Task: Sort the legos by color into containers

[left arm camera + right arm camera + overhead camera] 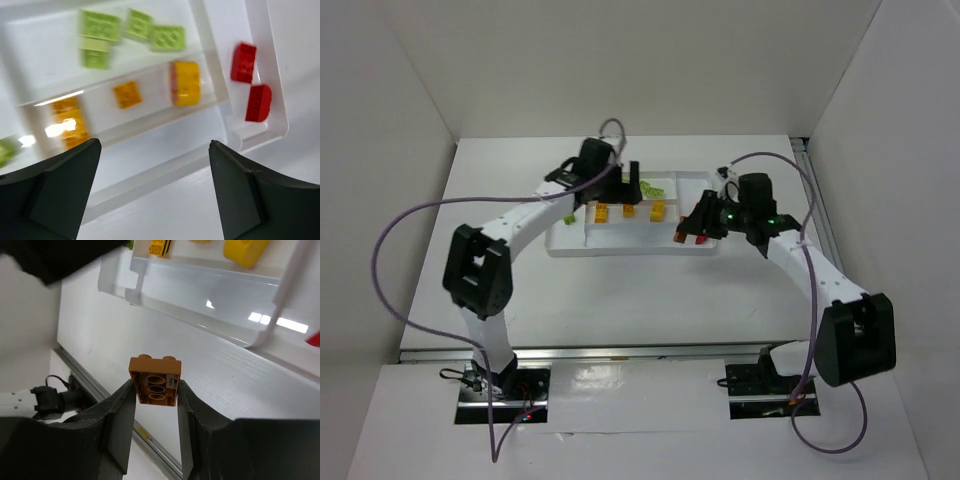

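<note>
Next, my right gripper moves to the left in the top view, then down to release over the tray's empty near strip (638, 237) (200, 299), as other sections hold other colors.
The white tray (620, 250) lies mid-table. In the left wrist view, several lime green legos (100, 27) lie in its far strip, three yellow-orange legos (185, 82) in the middle strip, and two red legos (243, 61) in the end section. One green lego (6, 150) shows at the left edge. My left gripper (155, 150) is open and empty above the tray's near section (165, 135). My right gripper (154, 387) is shut on the brownish lego (152, 371), held in the air beside the tray (200, 290), hollow underside toward the camera.
White walls enclose the table on three sides. A metal rail (150, 440) runs along the near table edge below my right gripper. Purple cables (410, 220) loop off both arms. My left arm (520, 225) reaches across the tray's left end.
</note>
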### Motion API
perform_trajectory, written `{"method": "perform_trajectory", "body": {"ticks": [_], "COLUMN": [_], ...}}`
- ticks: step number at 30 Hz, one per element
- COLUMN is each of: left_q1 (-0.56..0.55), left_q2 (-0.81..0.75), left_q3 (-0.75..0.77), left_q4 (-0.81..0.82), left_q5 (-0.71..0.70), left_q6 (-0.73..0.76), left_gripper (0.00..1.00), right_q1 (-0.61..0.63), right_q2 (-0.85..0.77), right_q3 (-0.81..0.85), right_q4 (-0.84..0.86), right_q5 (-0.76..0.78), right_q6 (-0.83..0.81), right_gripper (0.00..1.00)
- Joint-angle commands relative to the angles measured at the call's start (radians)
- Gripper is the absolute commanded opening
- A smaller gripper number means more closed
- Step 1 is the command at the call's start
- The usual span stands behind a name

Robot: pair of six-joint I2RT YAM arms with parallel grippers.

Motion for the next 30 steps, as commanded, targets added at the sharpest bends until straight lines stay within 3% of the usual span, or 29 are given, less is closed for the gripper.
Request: {"method": "perform_trajectory", "body": {"ticks": [1, 7, 14, 16, 21, 25, 26, 30], "left_q1": [0.145, 0.323, 0.343, 0.343, 0.343, 0.343, 0.343, 0.343], "left_q2": [-0.171, -0.378, -0.441, -0.441, -0.432, -0.421, -0.421, -0.412], "left_q3": [-0.101, -0.286, -0.33, -0.341, -0.341, -0.341, -0.332, -0.332], "left_q4": [0.041, 0.064, 0.053, 0.042, 0.033, 0.033, 0.033, 0.024], "left_q5": [-0.006, 0.135, 0.144, 0.144, 0.156, 0.167, 0.167, 0.167], "left_q6": [-0.088, -0.173, -0.148, -0.148, -0.148, -0.137, -0.128, -0.128], "left_gripper": [1.0, 1.0, 1.0, 1.0, 0.99, 0.99, 0.99, 0.99], "right_q1": [0.127, 0.279, 0.331, 0.34, 0.359, 0.359, 0.369, 0.38], "right_q2": [0.084, 0.281, 0.473, 0.518, 0.552, 0.552, 0.552, 0.523], "right_q3": [0.099, 0.174, 0.263, 0.272, 0.301, 0.311, 0.311, 0.335], "right_q4": [0.053, 0.18, 0.257, 0.257, 0.28, 0.27, 0.247, 0.187], "right_q5": [0.155, 0.294, 0.38, 0.393, 0.451, 0.475, 0.476, 0.518], "right_q6": [-0.019, 0.026, 0.061, 0.071, 0.089, 0.089, 0.08, 0.058], "right_gripper": [0.07, 0.07, 0.08, 0.14, 0.16, 0.51, 0.67, 0.84]}}
